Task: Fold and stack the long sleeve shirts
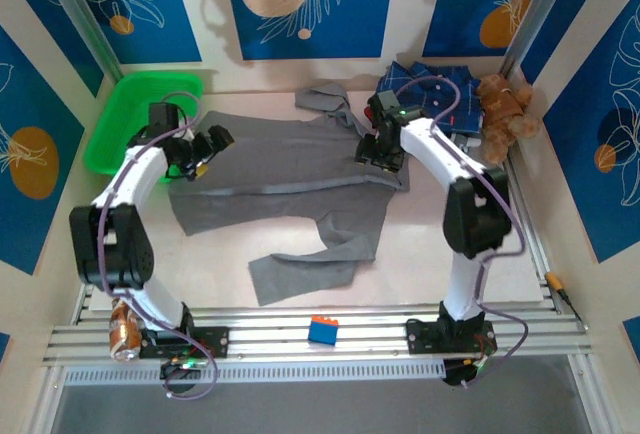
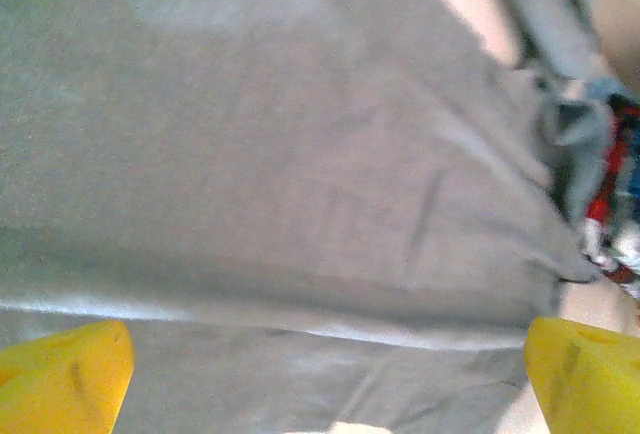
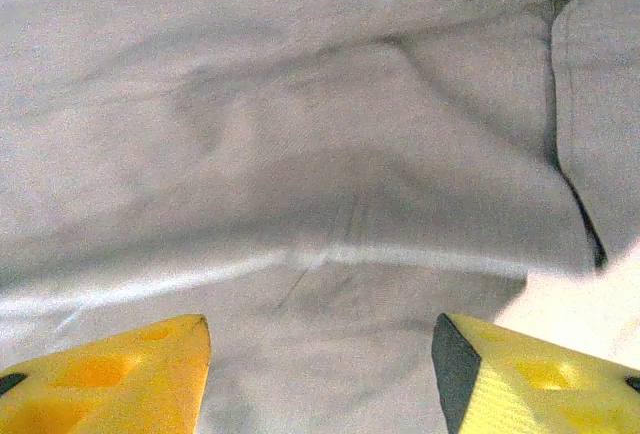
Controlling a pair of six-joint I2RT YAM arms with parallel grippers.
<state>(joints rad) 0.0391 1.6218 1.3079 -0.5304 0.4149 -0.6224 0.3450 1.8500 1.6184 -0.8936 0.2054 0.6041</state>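
Observation:
The right gripper draws back and down next onto the grey cloth's edge at the trailing sleeve's bend (image 1: 374, 255), as that bend lies below it, toward my base.
The grey long sleeve shirt (image 1: 290, 179) lies spread across the middle of the table, folded over along a line, with one sleeve trailing toward the front. The navy plaid shirt (image 1: 432, 92) lies folded on a stack at the back right. My left gripper (image 1: 207, 148) hovers over the grey shirt's left edge. Its yellow fingers (image 2: 62, 379) stand wide apart above the cloth (image 2: 300, 154), nothing between them. My right gripper (image 1: 381, 150) is over the shirt's right edge. It is open too, its fingers (image 3: 545, 379) apart above the folded edge of the grey fabric (image 3: 300, 154).
A green bin (image 1: 140, 119) stands at the back left. A brown teddy bear (image 1: 506, 109) sits beside the plaid shirt. A blue brick (image 1: 322, 330) and a can (image 1: 124, 334) rest on the front rail. Bare table shows at the front right.

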